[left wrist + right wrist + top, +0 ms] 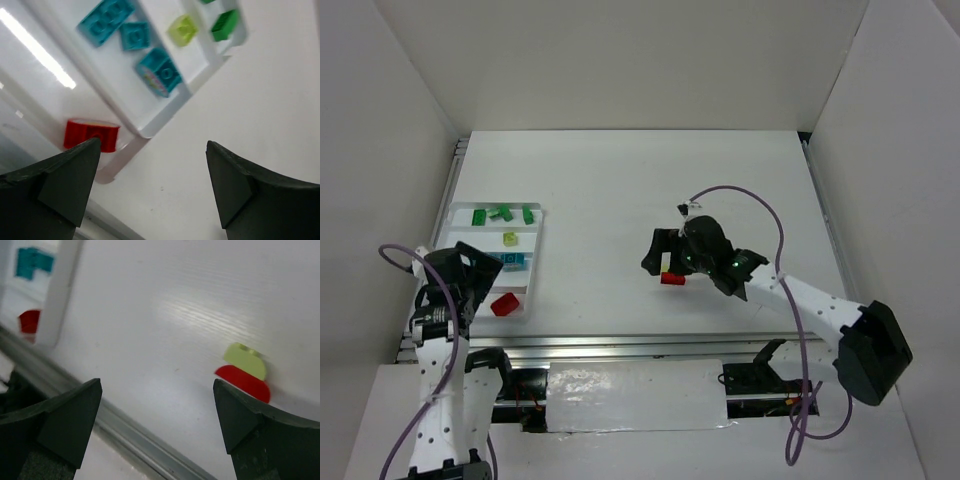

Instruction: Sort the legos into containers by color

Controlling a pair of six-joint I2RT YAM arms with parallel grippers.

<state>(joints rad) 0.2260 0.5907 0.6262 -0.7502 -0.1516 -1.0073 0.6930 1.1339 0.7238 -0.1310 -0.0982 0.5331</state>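
I will next shift my right gripper to the right in its wrist view, turn and lower it around the red lego's ends, since that lego lies angled beside one finger.
The white tray (536, 250) sits at the left of the table. From far to near its compartments hold dark green legos (500, 213), a lime lego (510, 239), teal legos (510, 261) and a red lego (504, 304). A red lego (671, 279) and a lime lego (666, 262) lie touching on the table's middle. My right gripper (663, 265) hovers open right over them; in the right wrist view (157, 420) they lie by its right finger, lime (245, 360) and red (245, 382). My left gripper (472, 275) is open and empty at the tray's near end (152, 185).
In the left wrist view the tray's corner (145, 130) sits ahead of the fingers, with teal legos (160, 72), a lime one (183, 30), a green one (224, 25) and the red one (91, 135). A metal rail (125, 440) runs along the table's near edge. White walls enclose the table.
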